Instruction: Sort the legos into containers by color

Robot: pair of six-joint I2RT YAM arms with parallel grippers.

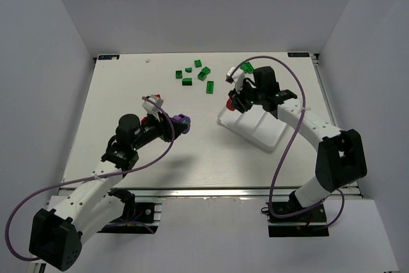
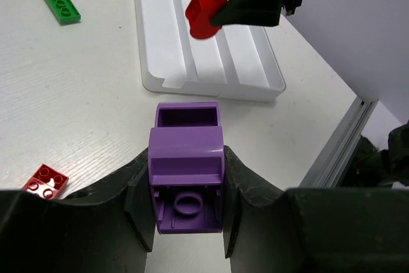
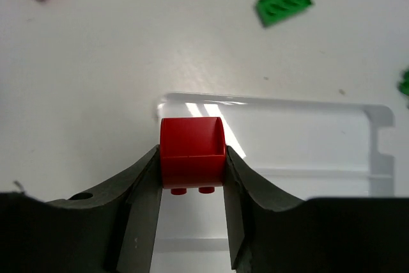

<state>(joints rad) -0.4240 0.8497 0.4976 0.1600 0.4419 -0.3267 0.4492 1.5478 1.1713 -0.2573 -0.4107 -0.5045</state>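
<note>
The robot's right gripper will next lower outward over the far end of the tray's section [image 3: 335,135] nearest the green legos and let go of the red lego, because that section is bare.
My left gripper [image 2: 187,212] is shut on a purple rounded lego [image 2: 186,164], held above the table left of the white tray [image 1: 255,133]; it shows in the top view [image 1: 182,122]. My right gripper [image 3: 192,180] is shut on a red rounded lego [image 3: 192,150] and holds it over the tray's far-left end [image 3: 281,132]; the red lego also shows in the top view [image 1: 232,103] and the left wrist view [image 2: 203,9]. Several green legos [image 1: 203,73] lie at the back of the table. A red lego [image 2: 45,181] lies near my left gripper.
The tray's three compartments [image 2: 211,55] look bare where they show. Green legos [image 2: 60,4] lie left of the tray. The table's right rail [image 2: 335,151] runs to the right of the tray. White walls close in the table on three sides.
</note>
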